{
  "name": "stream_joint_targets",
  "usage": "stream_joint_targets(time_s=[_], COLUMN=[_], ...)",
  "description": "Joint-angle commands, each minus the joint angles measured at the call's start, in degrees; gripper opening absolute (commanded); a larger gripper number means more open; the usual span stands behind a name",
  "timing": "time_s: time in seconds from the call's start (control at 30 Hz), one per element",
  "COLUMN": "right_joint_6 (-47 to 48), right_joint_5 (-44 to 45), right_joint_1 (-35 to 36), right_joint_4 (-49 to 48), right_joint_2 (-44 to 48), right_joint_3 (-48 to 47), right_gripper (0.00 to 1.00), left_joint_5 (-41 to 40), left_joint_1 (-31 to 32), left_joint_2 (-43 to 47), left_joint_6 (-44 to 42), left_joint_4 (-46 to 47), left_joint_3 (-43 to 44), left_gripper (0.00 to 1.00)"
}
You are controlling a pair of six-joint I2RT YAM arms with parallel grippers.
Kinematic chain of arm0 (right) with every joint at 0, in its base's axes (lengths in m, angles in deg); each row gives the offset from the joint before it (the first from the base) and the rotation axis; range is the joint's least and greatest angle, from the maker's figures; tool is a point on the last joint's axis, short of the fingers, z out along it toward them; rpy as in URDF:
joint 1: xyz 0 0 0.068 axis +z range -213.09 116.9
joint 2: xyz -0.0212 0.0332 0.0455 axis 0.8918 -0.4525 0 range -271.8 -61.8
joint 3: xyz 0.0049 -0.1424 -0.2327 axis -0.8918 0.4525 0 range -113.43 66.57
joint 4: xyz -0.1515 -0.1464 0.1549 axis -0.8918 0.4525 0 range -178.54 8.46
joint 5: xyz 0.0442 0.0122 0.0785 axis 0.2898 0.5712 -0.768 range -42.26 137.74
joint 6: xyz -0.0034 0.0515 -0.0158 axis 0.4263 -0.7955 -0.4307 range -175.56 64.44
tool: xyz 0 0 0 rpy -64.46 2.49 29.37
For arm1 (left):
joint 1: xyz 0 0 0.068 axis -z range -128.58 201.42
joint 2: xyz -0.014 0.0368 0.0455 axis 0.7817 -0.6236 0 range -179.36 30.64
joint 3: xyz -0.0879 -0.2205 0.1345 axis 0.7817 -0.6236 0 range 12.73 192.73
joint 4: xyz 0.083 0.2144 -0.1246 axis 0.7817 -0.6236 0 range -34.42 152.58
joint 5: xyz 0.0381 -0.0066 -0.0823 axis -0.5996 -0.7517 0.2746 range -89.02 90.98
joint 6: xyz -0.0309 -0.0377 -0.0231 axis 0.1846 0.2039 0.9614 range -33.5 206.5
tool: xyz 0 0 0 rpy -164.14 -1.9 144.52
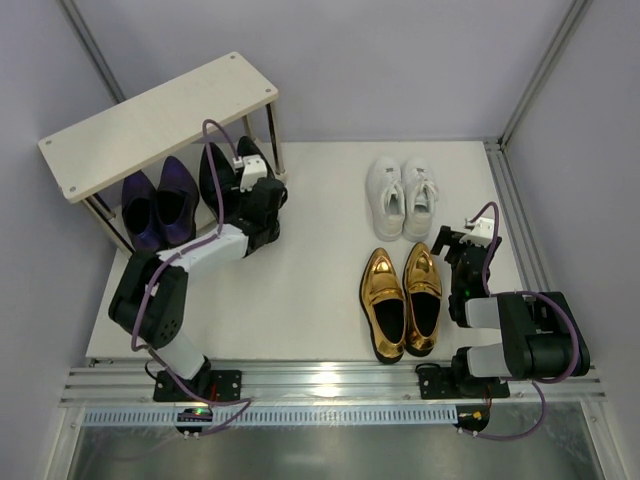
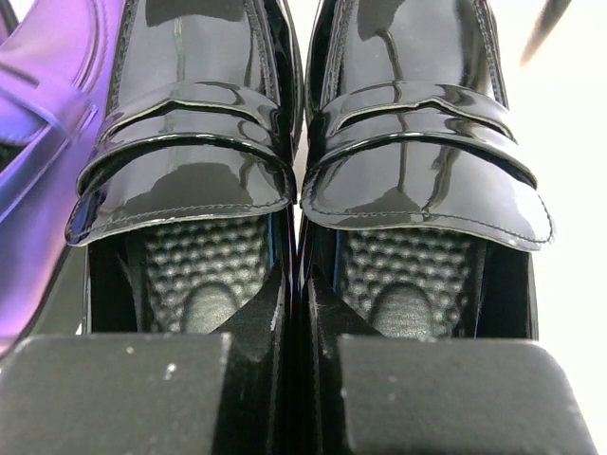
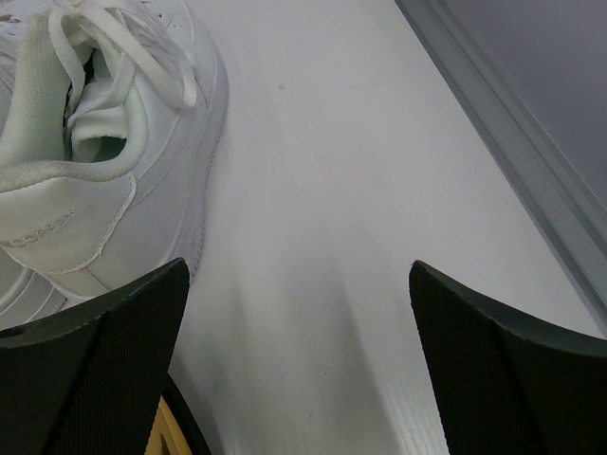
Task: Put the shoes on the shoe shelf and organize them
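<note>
I will next push my left gripper outward, deeper over the shoe shelf's lower level, and release the black shoes, because their toes still show in front of the shoe shelf's top board.
The shoe shelf (image 1: 150, 125) stands at the back left. On its lower tier, the purple shoes (image 1: 158, 205) sit side by side, toes inward. To their right are the black shoes (image 1: 215, 170). My left gripper (image 1: 250, 190) is at their heels. In the left wrist view this gripper (image 2: 302, 284) is shut on the two adjoining inner walls of the black shoes (image 2: 190, 142), pinching the pair together. A purple shoe (image 2: 47, 142) lies just to the left. The white sneakers (image 1: 402, 195) and gold loafers (image 1: 402, 298) stand on the table at the right. My right gripper (image 1: 470, 245) hangs open and empty beside them.
In the right wrist view my right gripper (image 3: 299, 284) is over bare table. A white sneaker (image 3: 114, 142) is at its left and a sliver of gold loafer (image 3: 161, 436) by the left finger. A metal frame rail (image 3: 512, 142) runs along the table's right edge.
</note>
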Motion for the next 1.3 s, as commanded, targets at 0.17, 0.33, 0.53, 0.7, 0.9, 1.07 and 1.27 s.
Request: stream_joint_targets(time_s=[0.17,0.33,0.53,0.7,0.9,1.07,1.27], right_joint_6=[-0.06,0.03,0.03,0.03,0.03,0.03,0.03], right_joint_5=[0.16,0.08,0.16,0.16,0.16,0.16,0.16], right_joint_1=[0.26,0.26,0.26,0.26,0.26,0.26,0.26], right_joint_4=[-4.69,-4.77,-4.77,-4.69,-4.69,-4.77,-4.77], right_joint_2=[0.15,0.15,0.23,0.23,0.23,0.23,0.15], right_joint_3=[-0.96,-1.05,-0.96,-0.96,-0.96,-1.05,-0.96], right_gripper=[0.97,0.97,0.97,0.97,0.97,0.97,0.97], left_joint_5=[-2.44,-4.99,-7.1,-9.04,-11.67,-12.37,-12.56], left_joint_1=[-4.2,-4.2,-5.69,-5.96,-6.4,-7.19,-8.42], left_joint_2=[-4.01,-9.97,-15.44,-16.76,-17.28,-18.78,-21.42], left_joint_6=[-5.12,-4.77,-3.89,-3.89,-5.11,-3.8,-0.99], left_joint_4=[21.56,20.96,19.38,21.04,27.1,27.46,24.03], left_joint_3=[11.45,19.1,26.4,26.15,23.5,24.73,25.36], left_gripper=[0.0,0.0,0.0,0.0,0.0,0.0,0.0])
